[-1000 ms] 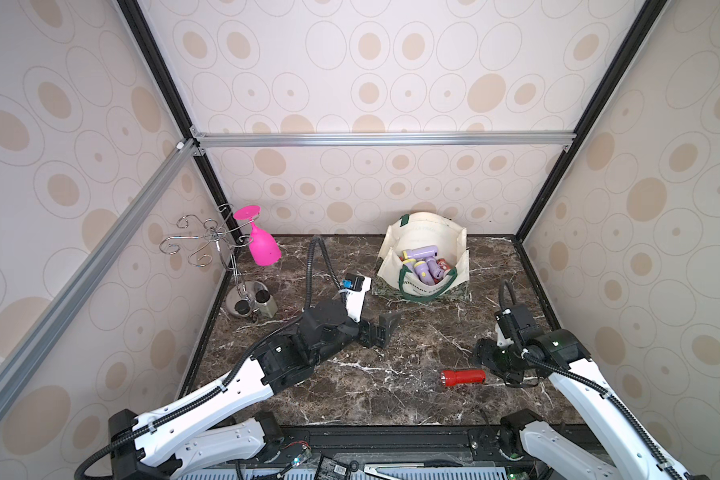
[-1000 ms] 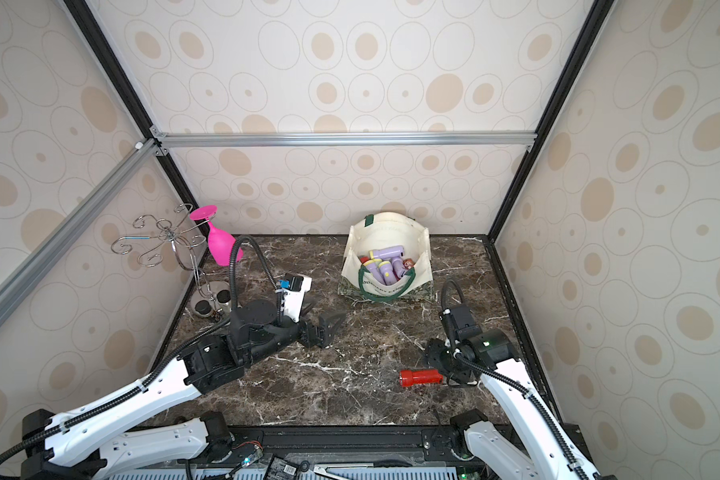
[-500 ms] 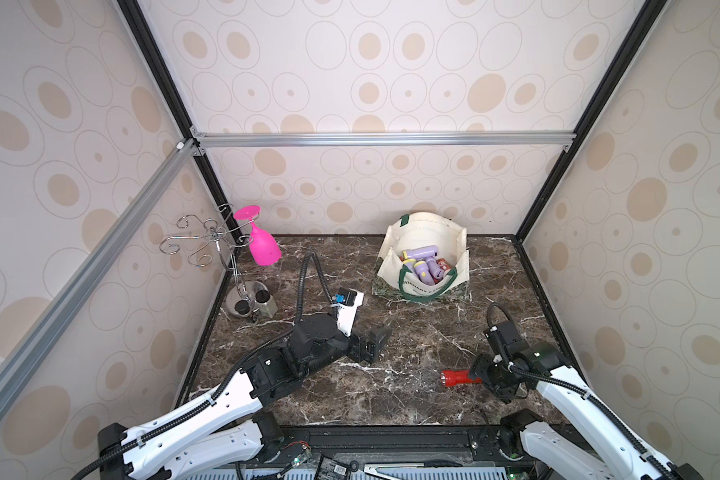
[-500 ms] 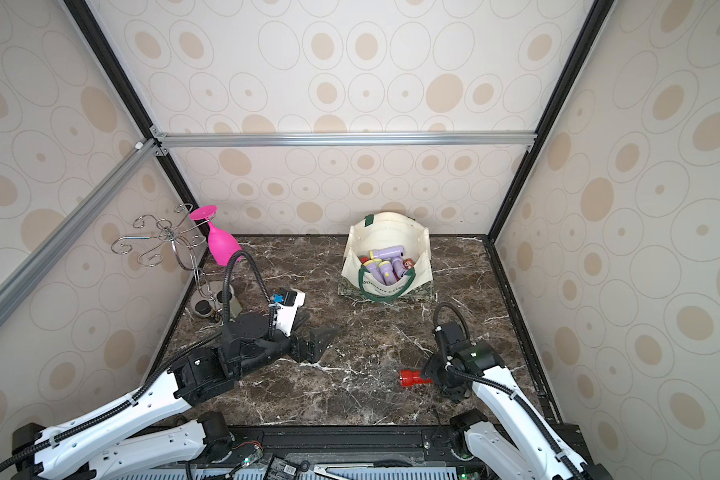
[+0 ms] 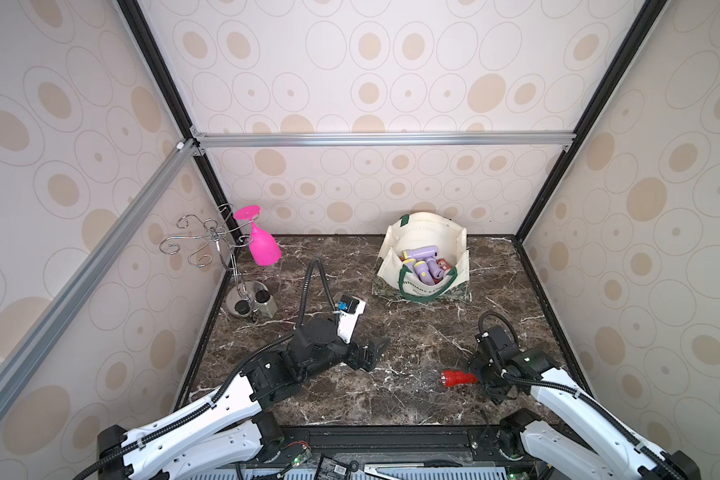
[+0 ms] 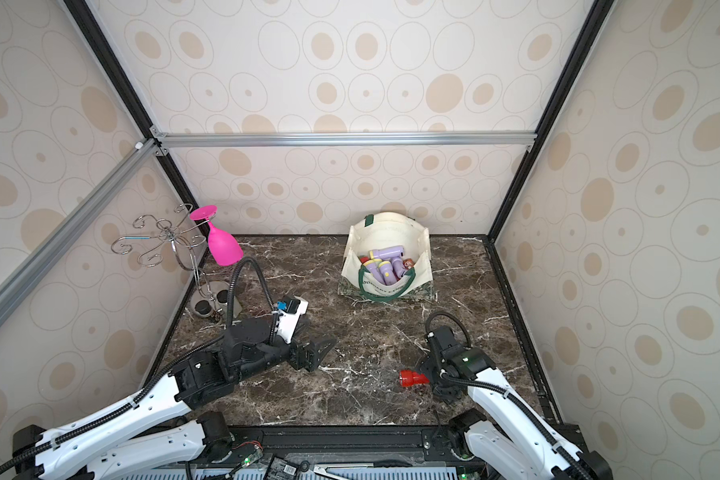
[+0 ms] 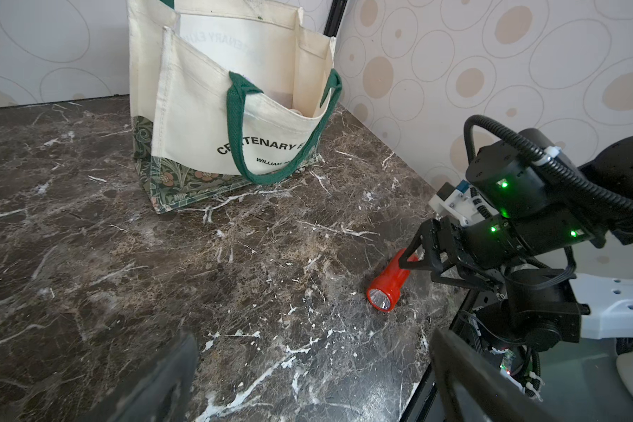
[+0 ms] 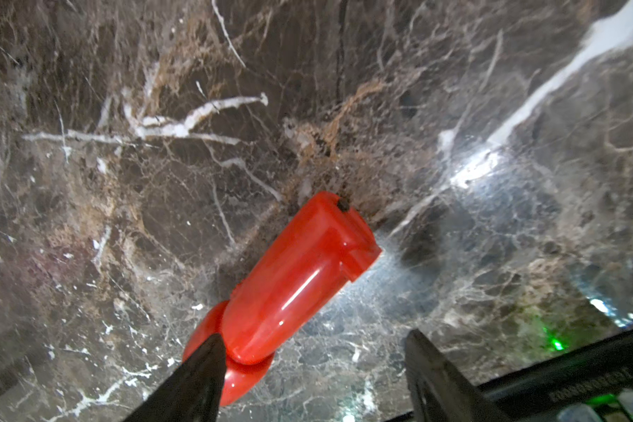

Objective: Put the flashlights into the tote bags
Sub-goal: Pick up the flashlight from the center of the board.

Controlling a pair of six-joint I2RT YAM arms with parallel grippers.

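Note:
My right gripper slides toward the flashlight's wide head and lowers around the flashlight's body next, since the red flashlight's body (image 5: 465,377) (image 8: 264,323) lies nearer one finger than the other.
A red flashlight (image 5: 458,378) (image 6: 412,378) (image 7: 388,286) (image 8: 289,285) lies on the dark marble table near the front right. My right gripper (image 5: 481,376) (image 8: 315,338) is low over it and open. One finger (image 8: 198,376) stands by the flashlight's wide head, the other well clear of it. The cream tote bag (image 5: 422,286) (image 6: 385,286) (image 7: 212,128) stands open at the back, with lilac and red flashlights (image 5: 422,255) inside. My left gripper (image 5: 375,351) (image 7: 313,343) hovers open and holds nothing at mid-table, pointing toward the bag.
A chrome glass rack (image 5: 213,245) with a pink goblet (image 5: 262,245) hanging from it stands at the back left, small items at its base (image 5: 248,301). Patterned walls enclose three sides. The black front rail (image 5: 391,434) lies close in front of the red flashlight.
My right gripper has come down toward the front over the red flashlight and its jaws have widened. My left arm has drawn back from the bag toward the front left.

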